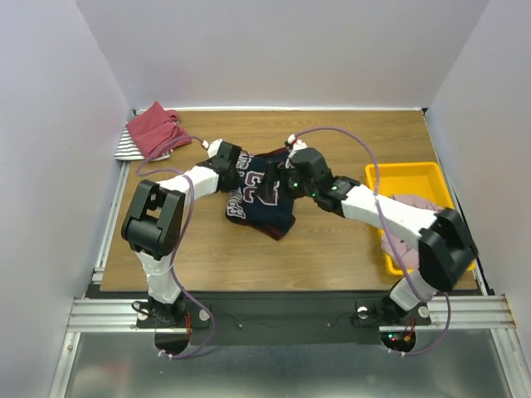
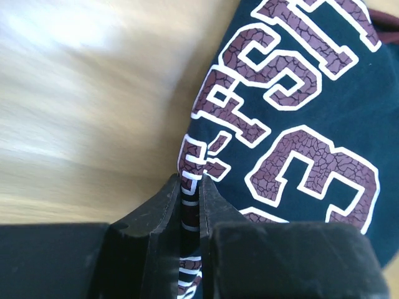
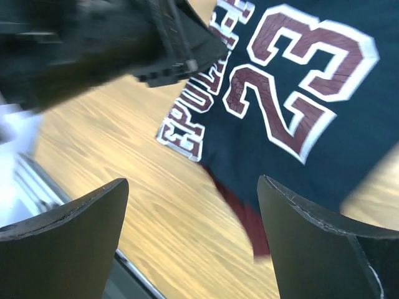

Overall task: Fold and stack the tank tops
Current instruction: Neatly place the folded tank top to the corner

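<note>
The navy tank top's fold goes up and over the red tank top [image 1: 156, 130] next, and my left gripper releases. The red one lies outward and to the gripper's left in the top view.
The navy tank top [image 1: 264, 199] with maroon trim and white-edged print lies partly folded on the wooden table's middle. My left gripper [image 1: 227, 157] is shut on its left edge; the left wrist view shows the printed cloth [image 2: 324, 112] pinched between the fingers [image 2: 163, 205]. My right gripper [image 1: 295, 172] is open and empty, hovering over the top's right part; in its wrist view the navy top [image 3: 324, 124] lies beyond the spread fingers [image 3: 299, 218]. The red tank top [image 1: 153, 131] rests folded on the striped one [image 1: 124, 151] at the back left. The pale pink one [image 1: 415, 204] lies in the tray.
The yellow plastic tray [image 1: 406, 174] stands at the right side, under my right arm. White walls enclose the table on three sides. A metal rail [image 1: 108, 224] runs along the left edge. The left gripper also shows in the right wrist view [image 3: 181, 50].
</note>
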